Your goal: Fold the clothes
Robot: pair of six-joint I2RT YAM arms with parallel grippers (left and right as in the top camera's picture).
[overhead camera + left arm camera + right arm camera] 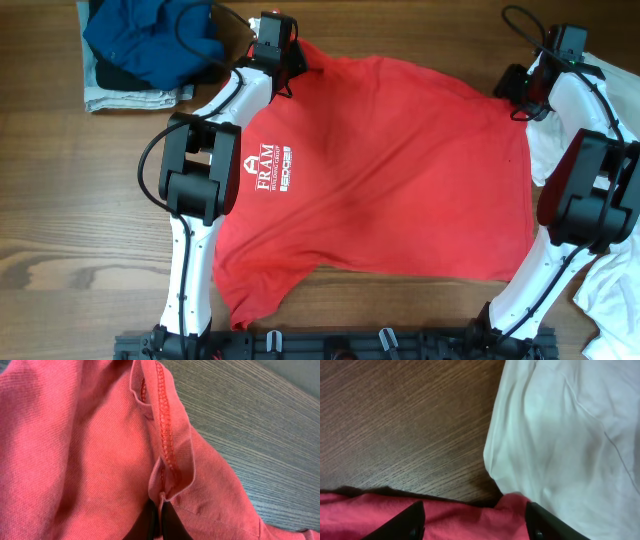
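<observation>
My left gripper should lift the hem fold next, then lower it back toward the lettering [268, 172] and release it.
The red T-shirt [390, 170] lies spread flat on the wooden table, with its white lettering [268, 172] at the left. My left gripper [289, 70] is at the shirt's far left corner. In the left wrist view it is shut [160, 507] on a stitched hem fold of the red cloth [90, 445]. My right gripper [516, 100] is at the shirt's far right corner. In the right wrist view its jaws are wide open [472, 512], with the red edge [465, 520] lying between them. The white shirt [570, 435] lies right beside that corner.
The white shirt [548, 150] lies under my right arm, and more white cloth [612, 300] is at the front right. A pile of blue clothes [150, 40] on folded grey cloth [130, 97] sits at the far left. Bare wood [80, 220] is at the left.
</observation>
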